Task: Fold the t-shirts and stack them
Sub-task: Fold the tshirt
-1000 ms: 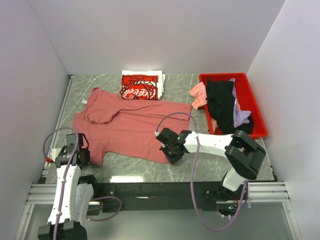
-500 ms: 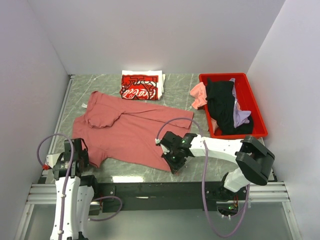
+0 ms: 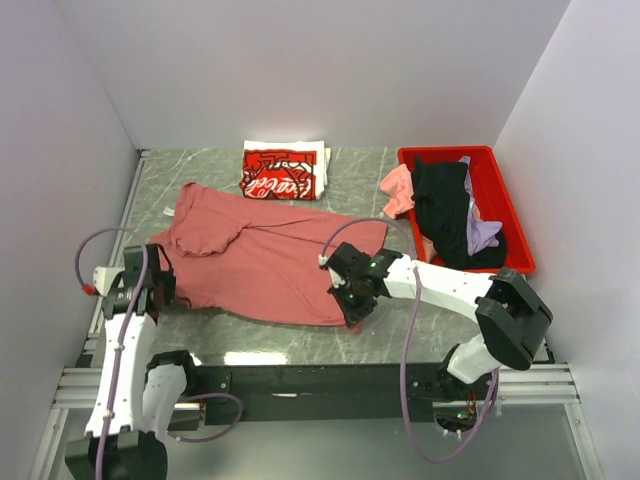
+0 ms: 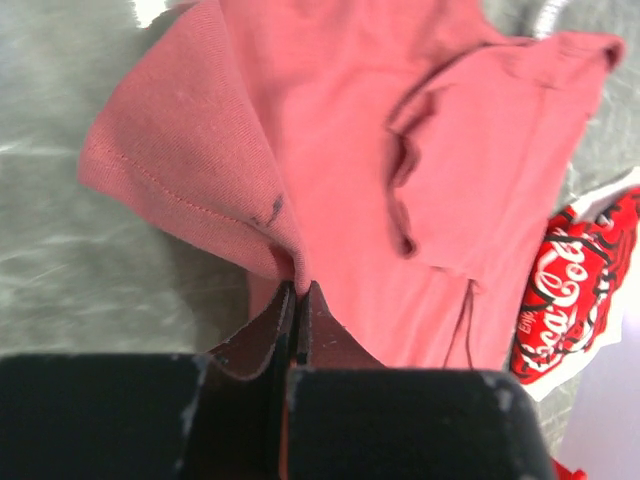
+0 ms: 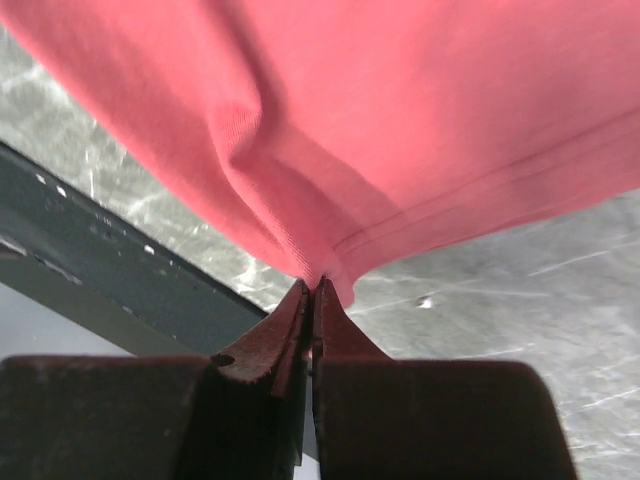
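My right gripper carries the pinched hem corner outward over the shirt toward the shirt's folded far strip (image 3: pixel 364 237) next, as the shirt's near long side lies open.
A dusty-rose t-shirt (image 3: pixel 260 262) lies spread across the middle of the table, its neck end toward the back left. My left gripper (image 3: pixel 160 290) is shut on its near left sleeve (image 4: pixel 190 170), with the cloth pinched between the fingertips. My right gripper (image 3: pixel 355 308) is shut on the shirt's near right hem corner (image 5: pixel 330 262) close to the table's front edge. A folded red-and-white t-shirt with script logo (image 3: pixel 282 172) lies at the back centre. Black (image 3: pixel 443 205), pink (image 3: pixel 398 188) and lavender (image 3: pixel 483 235) t-shirts are heaped in the bin.
A red plastic bin (image 3: pixel 510 205) stands at the back right, with the pink cloth hanging over its left wall. The black front rail (image 5: pixel 110 250) runs just below the right gripper. White walls close in the left, back and right sides.
My left gripper has moved away from the front edge with the shirt's sleeve, while my right gripper has just lifted its corner a little. The near edge of the dusty-rose shirt now lies straighter and farther from the rail, and the left sleeve is drawn in.
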Controlling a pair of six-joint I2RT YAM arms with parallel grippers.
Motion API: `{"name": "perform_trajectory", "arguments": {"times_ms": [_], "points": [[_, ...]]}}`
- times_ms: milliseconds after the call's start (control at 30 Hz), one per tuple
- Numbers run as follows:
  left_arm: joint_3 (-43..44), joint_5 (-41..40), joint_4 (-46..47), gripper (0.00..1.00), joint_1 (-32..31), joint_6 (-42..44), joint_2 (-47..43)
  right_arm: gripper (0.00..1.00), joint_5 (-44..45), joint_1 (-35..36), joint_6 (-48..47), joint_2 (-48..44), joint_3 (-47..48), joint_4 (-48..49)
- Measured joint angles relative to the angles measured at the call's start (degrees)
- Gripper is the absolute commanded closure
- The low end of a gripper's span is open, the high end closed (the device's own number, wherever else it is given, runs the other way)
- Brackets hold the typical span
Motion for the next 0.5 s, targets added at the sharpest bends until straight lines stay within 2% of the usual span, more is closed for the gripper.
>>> {"name": "perform_trajectory", "arguments": {"times_ms": [500], "points": [[13.2,0.9,13.8,0.99,-6.5,5.2,21.5,0.98,0.5,-9.2,-2.5,2.3,6.7,-1.1]]}}
